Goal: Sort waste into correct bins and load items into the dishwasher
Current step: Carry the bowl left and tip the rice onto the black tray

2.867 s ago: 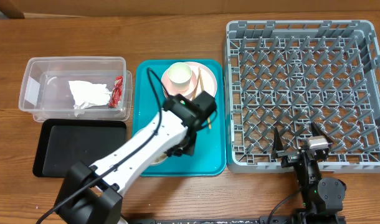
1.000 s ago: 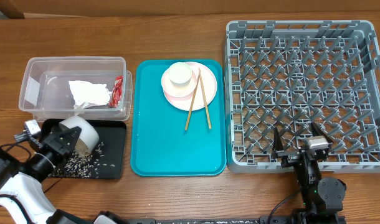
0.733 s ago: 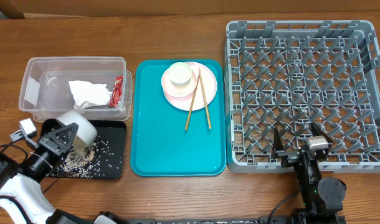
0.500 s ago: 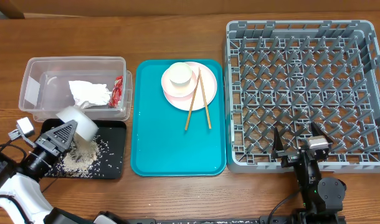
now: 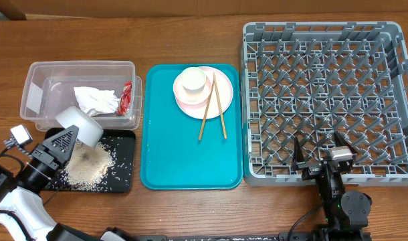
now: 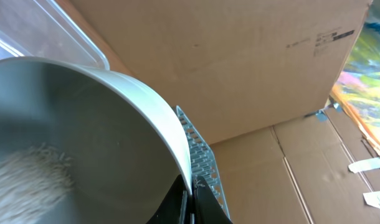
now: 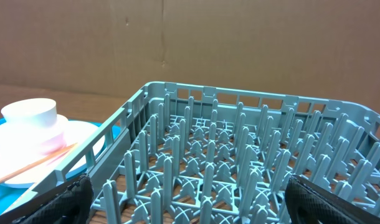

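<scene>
The teal serving tray's bare near corner (image 5: 166, 158) lies to the right of my left gripper in the overhead view. The bowl moves that way next, levels out, comes down and leaves my left gripper.
My left gripper (image 5: 62, 138) is shut on the rim of the larger pale grey-white bowl (image 5: 79, 125) and holds it tipped over the black tray (image 5: 124, 181). Whitish rice scraps (image 5: 90, 163) lie heaped on that tray. In the left wrist view the bowl (image 6: 84, 137) fills the lower left of the frame, with some rice (image 6: 28, 177) still inside, and the jaws (image 6: 191, 198) pinch its rim. The clear tub (image 5: 37, 94) holds the white tissue (image 5: 95, 100) and red wrapper (image 5: 127, 98). A small white bowl (image 5: 193, 82) sits on the pink plate (image 5: 221, 94). My right gripper (image 5: 320, 150) is open at the grey rack (image 5: 324, 40).
The teal serving tray (image 5: 184, 154) lies between the bins and the rack, with wooden chopsticks (image 5: 214, 107) leaning off the plate. In the right wrist view the rack's pegs (image 7: 240, 162) fill the foreground, and the white bowl (image 7: 29, 113) on the plate is at the left.
The left gripper tilted the bowl further and lifted it from the teal tray to over the black tray. Rice fell out and a heap formed on the black tray. The right arm has not moved.
</scene>
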{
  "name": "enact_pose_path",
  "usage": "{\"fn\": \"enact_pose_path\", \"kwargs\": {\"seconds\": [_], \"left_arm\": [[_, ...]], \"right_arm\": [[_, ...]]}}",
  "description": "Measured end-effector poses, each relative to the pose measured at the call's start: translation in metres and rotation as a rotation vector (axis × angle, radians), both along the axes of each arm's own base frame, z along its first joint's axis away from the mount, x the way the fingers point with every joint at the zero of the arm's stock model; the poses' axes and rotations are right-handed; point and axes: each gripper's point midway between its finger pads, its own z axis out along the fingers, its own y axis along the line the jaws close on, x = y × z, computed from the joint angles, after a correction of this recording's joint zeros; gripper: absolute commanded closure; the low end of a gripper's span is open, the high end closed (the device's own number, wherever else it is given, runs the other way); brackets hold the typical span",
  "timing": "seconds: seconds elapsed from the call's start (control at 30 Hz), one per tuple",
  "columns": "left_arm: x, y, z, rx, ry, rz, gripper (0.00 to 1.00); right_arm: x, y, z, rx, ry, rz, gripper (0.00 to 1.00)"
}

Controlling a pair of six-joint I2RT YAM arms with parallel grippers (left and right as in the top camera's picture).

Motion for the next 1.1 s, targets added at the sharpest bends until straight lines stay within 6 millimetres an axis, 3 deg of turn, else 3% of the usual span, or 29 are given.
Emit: {"fn": "enact_pose_path", "kwargs": {"seconds": [0.37,0.53,0.83,1.1], "left_arm": [[-0.0007,-0.0012,0.0015,-0.07,0.032,-0.003,0.96],[-0.0043,-0.0069,0.0004,-0.204,0.108,-0.004,0.96],[0.0,0.0,-0.0012,-0.162,0.097,0.005,0.96],[-0.0004,-0.0063,-0.0002,-0.209,0.117,-0.014,0.96]], "right_arm": [[0.0,0.0,-0.0001,0.0,0.0,0.0,0.0],[0.0,0.0,-0.0001,0.0,0.0,0.0,0.0],[0.0,0.0,-0.0001,0.0,0.0,0.0,0.0],[0.0,0.0001,-0.0001,0.0,0.0,0.0,0.0]]}}
